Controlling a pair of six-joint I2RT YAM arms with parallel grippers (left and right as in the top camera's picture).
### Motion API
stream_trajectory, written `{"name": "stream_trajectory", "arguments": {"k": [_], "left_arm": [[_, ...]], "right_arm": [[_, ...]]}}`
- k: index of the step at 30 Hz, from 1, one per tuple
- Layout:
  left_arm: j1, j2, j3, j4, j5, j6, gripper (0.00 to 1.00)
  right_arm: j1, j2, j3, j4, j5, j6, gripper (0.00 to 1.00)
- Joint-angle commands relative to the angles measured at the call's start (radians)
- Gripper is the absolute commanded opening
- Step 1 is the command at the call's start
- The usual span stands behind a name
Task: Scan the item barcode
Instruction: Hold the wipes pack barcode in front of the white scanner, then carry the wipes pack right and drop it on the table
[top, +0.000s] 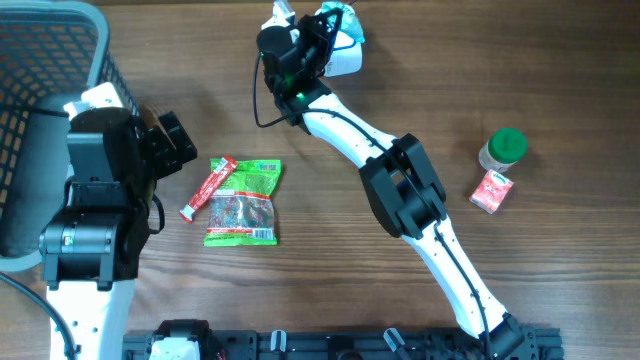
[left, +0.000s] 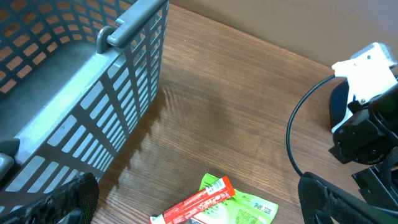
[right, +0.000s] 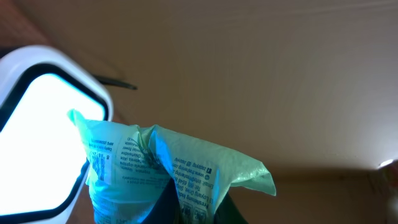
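Note:
Next, my right gripper lifts from the scanner (top: 346, 60) and comes back toward the small red box. Then it lowers and releases the packet beside the box, since the tabletop there is bare.
My right gripper (top: 327, 32) is shut on a pale green printed packet (top: 342, 20) at the far middle of the table, holding it up against the white scanner (top: 346, 60). In the right wrist view the packet (right: 155, 165) is crumpled between the dark fingers (right: 177, 202), with the scanner's bright window (right: 43, 118) just to its left. My left gripper (top: 172, 140) hangs open by the basket. Its fingertips (left: 65, 199) stand wide apart above a red stick pack (left: 196, 204) that lies on a green snack bag (left: 252, 205).
A grey mesh basket (top: 60, 60) fills the far left corner. The red stick pack (top: 207, 189) and the green snack bag (top: 243, 205) lie left of centre. A green-lidded jar (top: 503, 150) and a small red box (top: 491, 191) sit on the right.

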Motion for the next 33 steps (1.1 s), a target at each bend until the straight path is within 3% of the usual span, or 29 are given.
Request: {"name": "stream_trajectory", "arguments": {"k": [1,6,8,12,14,17,20,25,29,33], "left_arm": [[0.006,0.000,0.014,0.003,-0.010,0.005,1.00],[0.006,0.000,0.014,0.003,-0.009,0.005,1.00],[0.006,0.000,0.014,0.003,-0.009,0.005,1.00],[0.006,0.000,0.014,0.003,-0.010,0.005,1.00],[0.006,0.000,0.014,0.003,-0.010,0.005,1.00],[0.006,0.000,0.014,0.003,-0.010,0.005,1.00],[0.006,0.000,0.014,0.003,-0.009,0.005,1.00],[0.006,0.000,0.014,0.003,-0.010,0.005,1.00],[0.006,0.000,0.014,0.003,-0.010,0.005,1.00],[0.006,0.000,0.014,0.003,-0.010,0.005,1.00]], "right_arm": [[-0.003,-0.085,0.011,0.012,0.050,0.040,0.04],[0.004,-0.241,0.011,-0.003,0.085,0.116,0.04],[0.019,-0.331,0.011,-0.083,0.084,0.168,0.04],[0.035,-0.473,0.011,-0.399,0.052,0.361,0.04],[0.034,-0.559,0.011,-0.702,0.003,0.585,0.04],[0.024,-0.649,0.011,-1.117,-0.236,0.883,0.04],[-0.034,-0.713,0.011,-1.464,-0.701,1.138,0.04],[-0.186,-0.708,-0.016,-1.812,-1.200,1.259,0.04],[-0.303,-0.706,-0.164,-1.853,-1.291,1.296,0.04],[-0.399,-0.706,-0.418,-1.754,-1.291,1.292,0.04]]}}
